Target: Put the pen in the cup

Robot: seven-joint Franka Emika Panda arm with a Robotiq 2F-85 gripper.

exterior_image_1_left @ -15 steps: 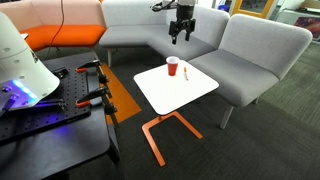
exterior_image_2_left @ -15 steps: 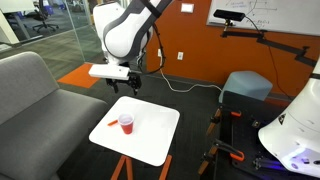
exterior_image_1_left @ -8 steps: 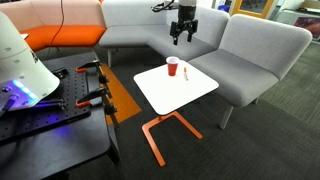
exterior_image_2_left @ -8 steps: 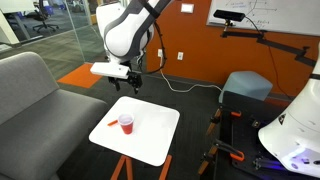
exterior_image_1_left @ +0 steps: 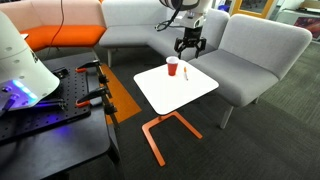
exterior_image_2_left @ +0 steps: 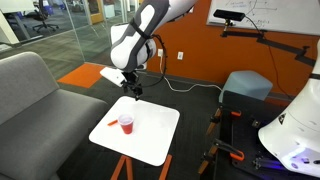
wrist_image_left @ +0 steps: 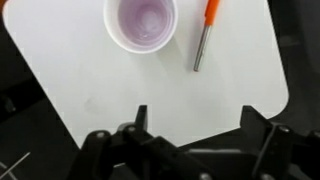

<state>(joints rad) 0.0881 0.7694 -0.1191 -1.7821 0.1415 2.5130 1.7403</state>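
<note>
My gripper moves in over the table next, then lowers onto the pen's grey end.
The small red cup stands upright on the white square table; it also shows in an exterior view. In the wrist view the cup shows its whitish inside, empty. The pen, a thin stick with an orange top and grey lower part, lies flat on the table just right of the cup; it shows faintly in an exterior view. My gripper hangs open and empty above the table's far edge, beyond the cup and pen; it also shows in the wrist view and in an exterior view.
A grey sofa wraps around the table's far side. An orange seat is at the far left. A black bench with clamps stands close by. The table has an orange frame.
My gripper has come down a little toward the table, still above the table's far edge. Cup and pen have not moved.
</note>
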